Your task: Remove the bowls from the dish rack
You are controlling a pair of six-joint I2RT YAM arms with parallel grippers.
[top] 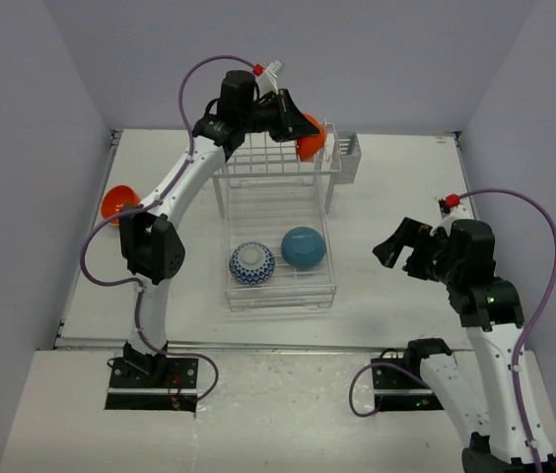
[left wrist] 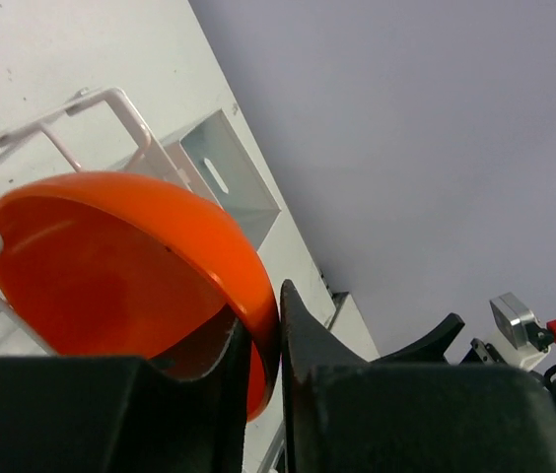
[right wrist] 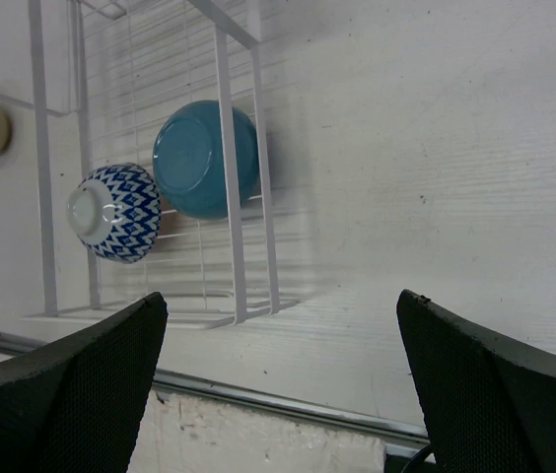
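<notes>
My left gripper will swing to the left in the top view and lower to release inside the upright second orange bowl [top: 119, 202].
My left gripper [top: 296, 126] is shut on the rim of a glossy orange bowl [top: 309, 146] and holds it above the far right corner of the white wire dish rack [top: 274, 212]. In the left wrist view the gripper [left wrist: 280, 301] has one finger inside the orange bowl [left wrist: 110, 266] and one outside. A blue-and-white patterned bowl [top: 252, 264] and a teal bowl [top: 304, 247] lie upside down in the rack's flat tray; both show in the right wrist view [right wrist: 115, 212] [right wrist: 204, 158]. A cream bowl with an orange inside [top: 117, 202] sits on the table left of the rack. My right gripper [top: 403, 251] [right wrist: 278, 296] is open and empty, right of the rack. The cream bowl is partly visible in the right wrist view.
The grey cutlery caddy [top: 349, 158] hangs at the rack's far right corner, close to the held bowl, and shows in the left wrist view [left wrist: 224, 182]. Grey walls enclose the white table [top: 396, 187]. The table's near edge strip [right wrist: 288, 404] runs below the right gripper.
</notes>
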